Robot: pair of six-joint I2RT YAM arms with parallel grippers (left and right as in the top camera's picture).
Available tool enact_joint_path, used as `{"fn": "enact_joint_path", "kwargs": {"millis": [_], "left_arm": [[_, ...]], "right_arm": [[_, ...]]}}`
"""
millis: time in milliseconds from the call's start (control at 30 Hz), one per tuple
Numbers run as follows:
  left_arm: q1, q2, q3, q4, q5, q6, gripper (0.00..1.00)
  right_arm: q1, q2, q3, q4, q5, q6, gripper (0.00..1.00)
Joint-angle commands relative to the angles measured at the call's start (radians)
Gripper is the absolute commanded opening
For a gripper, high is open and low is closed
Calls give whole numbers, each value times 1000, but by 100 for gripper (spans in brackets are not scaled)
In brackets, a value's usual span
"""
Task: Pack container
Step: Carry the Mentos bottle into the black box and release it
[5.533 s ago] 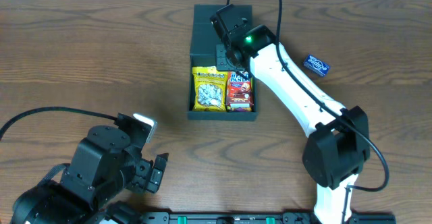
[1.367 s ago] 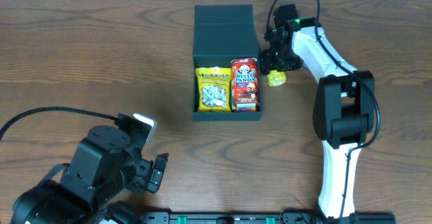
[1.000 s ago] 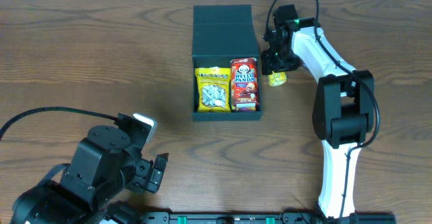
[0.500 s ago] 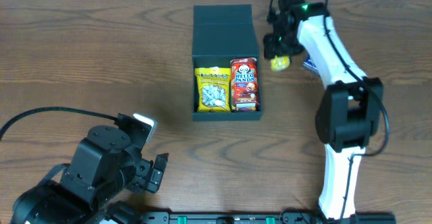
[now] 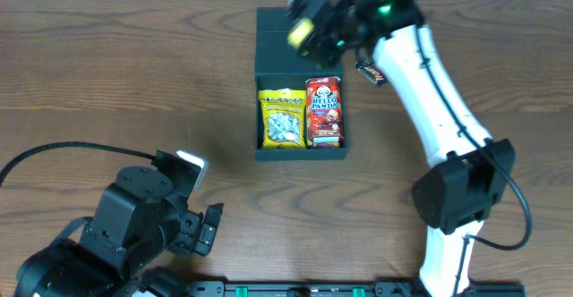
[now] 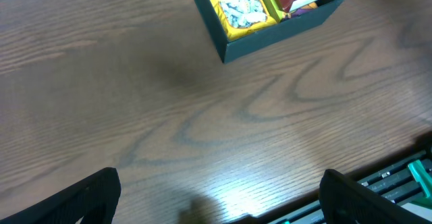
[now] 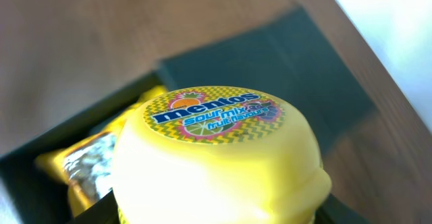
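The yellow packet's far end [image 5: 281, 94] is below my right gripper, nearer my base, so my right gripper will next move back and down to release the tub [image 5: 301, 30] onto it.
The container [image 5: 300, 152], a dark teal box with its flap lid [image 5: 295, 38] open at the back, holds a yellow snack packet [image 5: 279, 118] and a red Hello Panda box [image 5: 324, 111] side by side. My right gripper [image 5: 313, 29] hovers above the lid, shut on a yellow Mentos tub [image 5: 301, 30]. In the right wrist view that tub [image 7: 216, 156] fills the frame and hides the right gripper [image 7: 216, 214]; the container [image 7: 270, 55] and yellow packet [image 7: 88, 163] lie beneath. My left gripper [image 6: 219, 210] stands open over bare table at the near left, empty.
A small dark packet [image 5: 372, 72] lies on the wood just right of the container, beside my right arm [image 5: 421, 82]. The left arm's bulk [image 5: 134, 225] fills the near-left corner. The left wrist view shows the container's front corner [image 6: 283, 28] far ahead.
My right gripper has swung left with the Mentos tub, from right of the container to above its open lid. The left arm has not moved.
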Motion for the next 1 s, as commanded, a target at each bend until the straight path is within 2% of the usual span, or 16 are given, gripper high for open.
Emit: {"fn": "enact_joint_path", "kwargs": {"millis": [0,100,667,700,733,800,867,967], "left_arm": [[2,0,4,-3,3,-8,95],[2,0,4,-3,3,-8,95],[2,0,4,-3,3,-7,95],[2,0,4,-3,3,-7,95],[2,0,4,-3,3,-7,95],[2,0,4,-3,3,-8,95],[2,0,4,-3,3,-7,95],[2,0,4,-3,3,-7,95]], "right_arm": [[60,8,-10,-10,-46,-283,1],[105,39,-12,-39,-18,-399,1],[121,228,-12,-58,74,-401,2],[120,231,-12,-57,84,-401,6],[120,231,-12,-55,95,-401,15],[120,231,-12,-49,114,-400,49],[120,231,-12,-48,123,-400,98],[120,230,-11,-50,122,-375,99]]}}
